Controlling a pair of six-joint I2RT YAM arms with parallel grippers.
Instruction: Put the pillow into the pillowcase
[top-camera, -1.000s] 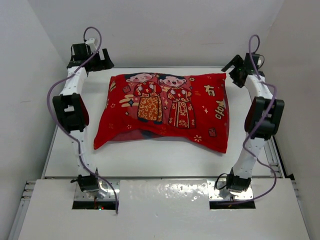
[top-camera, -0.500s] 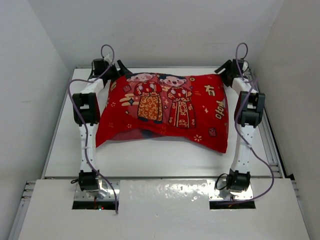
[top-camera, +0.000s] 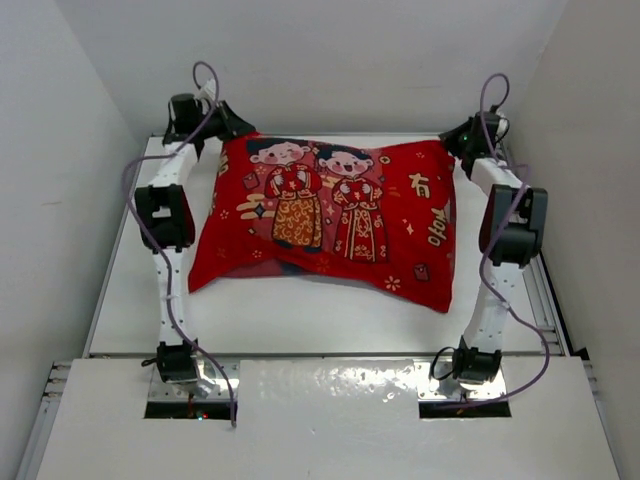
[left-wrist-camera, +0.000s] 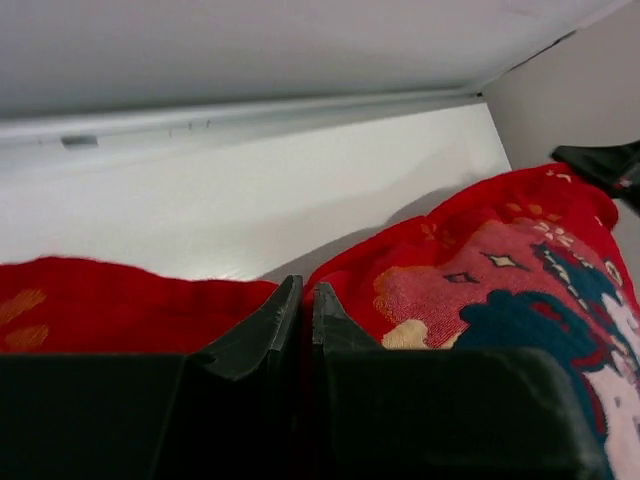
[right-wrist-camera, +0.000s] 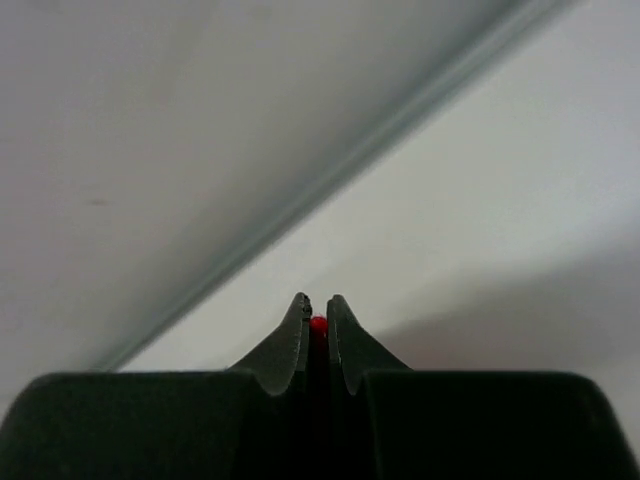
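The left gripper should rise, then move back toward its base and release the fold of the pillowcase while still high above the table, since the pillowcase's near edge lies crooked.
The red pillowcase (top-camera: 330, 220), printed with two cartoon figures, lies plump across the white table (top-camera: 300, 310). No white pillow shows; it is hidden or out of view. My left gripper (top-camera: 228, 125) is at the far left corner, shut on a fold of the red fabric (left-wrist-camera: 480, 280); in the left wrist view its jaws (left-wrist-camera: 306, 290) pinch cloth between them. At the far right corner my right gripper (top-camera: 455, 140) is also shut. A sliver of red pillowcase (right-wrist-camera: 318, 325) shows between the tips of that gripper (right-wrist-camera: 317, 305).
The grey back wall (top-camera: 330, 60) stands close behind both grippers. A metal rail (top-camera: 548, 300) runs along the table's right edge. A white ledge (top-camera: 330, 410) lies between the arm bases at the near edge.
Both arms swung in from the sides to the case's far corners and their jaws closed on the fabric. The far edge of the case has lifted slightly.
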